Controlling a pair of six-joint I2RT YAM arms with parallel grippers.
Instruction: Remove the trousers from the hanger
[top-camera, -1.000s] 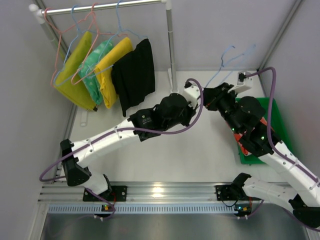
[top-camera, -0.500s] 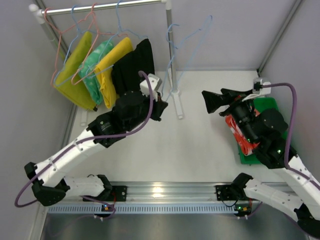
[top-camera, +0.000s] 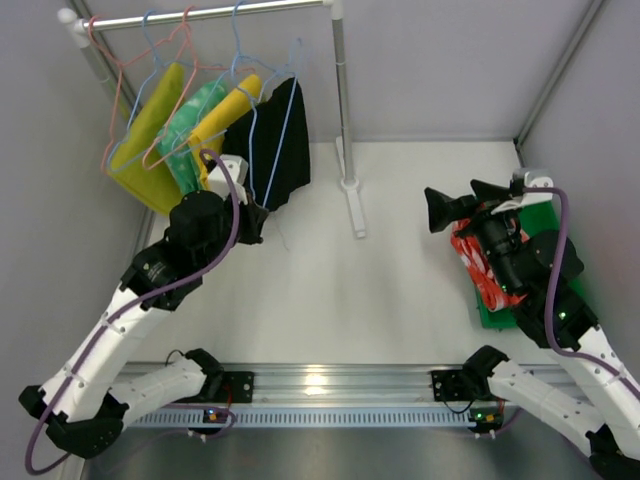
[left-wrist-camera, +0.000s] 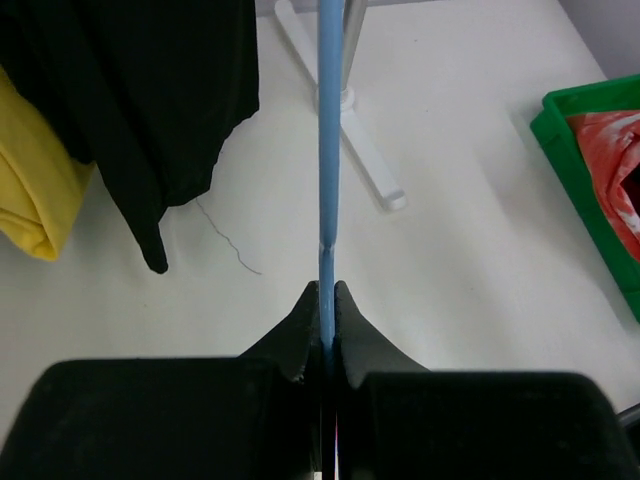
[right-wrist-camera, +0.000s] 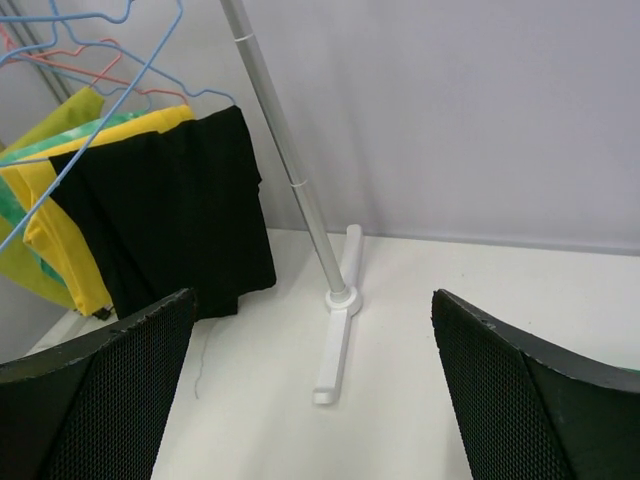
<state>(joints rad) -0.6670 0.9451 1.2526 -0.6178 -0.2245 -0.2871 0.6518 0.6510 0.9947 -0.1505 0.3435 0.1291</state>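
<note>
The bar beside the rack's pole is free. My left gripper should move outward first to get the blue hanger (left-wrist-camera: 330, 150) past the black trousers (top-camera: 275, 150) toward that pole.
The black trousers (top-camera: 275, 150) hang folded over a hanger on the rack's right end, also seen in the left wrist view (left-wrist-camera: 150, 90) and the right wrist view (right-wrist-camera: 170, 220). The red-orange trousers (top-camera: 478, 270) lie in the green bin (top-camera: 500, 312). My left gripper (top-camera: 250, 212) is shut on the wire of a bare blue hanger (left-wrist-camera: 330, 150), which rises in front of the black trousers with its hook near the rail. Whether it hooks on, I cannot tell. My right gripper (top-camera: 462, 203) stands wide open and holds nothing, above the bin's far end.
The rack rail (top-camera: 220, 12) carries pink and blue hangers with two yellow pairs (top-camera: 150, 130) and a green patterned pair (top-camera: 190, 125). Its pole (top-camera: 345, 110) and white foot (top-camera: 352, 205) stand mid-table. Walls close in on the left and right.
My left arm has swung left, carrying the bare blue hanger from mid-table to in front of the black trousers. The right gripper has opened wide and drawn back over the bin.
</note>
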